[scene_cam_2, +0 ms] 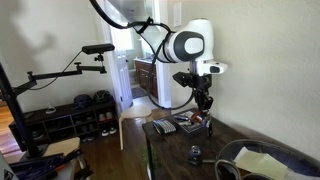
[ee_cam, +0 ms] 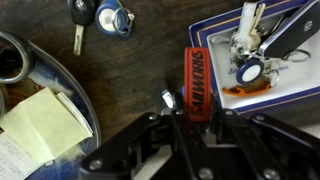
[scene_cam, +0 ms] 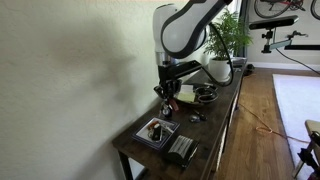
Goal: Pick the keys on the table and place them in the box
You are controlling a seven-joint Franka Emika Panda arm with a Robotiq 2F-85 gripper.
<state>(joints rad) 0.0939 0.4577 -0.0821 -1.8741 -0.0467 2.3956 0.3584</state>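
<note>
The robot will next move its gripper over the pale-rimmed box (scene_cam: pixel 155 132), lower the strap and release it, because the box is below the gripper and to its right in the wrist view.
My gripper (ee_cam: pixel 197 114) is shut on the red-orange lettered strap of the keys (ee_cam: pixel 197 72). A bit of metal shows beside the strap; the rest of the bunch is hidden by the fingers. In both exterior views the gripper (scene_cam: pixel 166 96) (scene_cam_2: pixel 207 113) hangs above the dark wooden table (scene_cam: pixel 215 125). The box (ee_cam: pixel 215 95) has a dark blue rim and lies just right of the strap in the wrist view. It holds metal and orange bits. It also shows in an exterior view (scene_cam: pixel 158 133), nearer the table's end than the gripper.
A second key with a blue round fob (ee_cam: pixel 108 16) lies on the table. A dark bowl with yellow paper (ee_cam: pixel 45 115) is at the left. A black ribbed object (scene_cam: pixel 182 150) sits at the table's end. Dark bowls (scene_cam: pixel 205 94) and a plant (scene_cam: pixel 225 40) stand behind.
</note>
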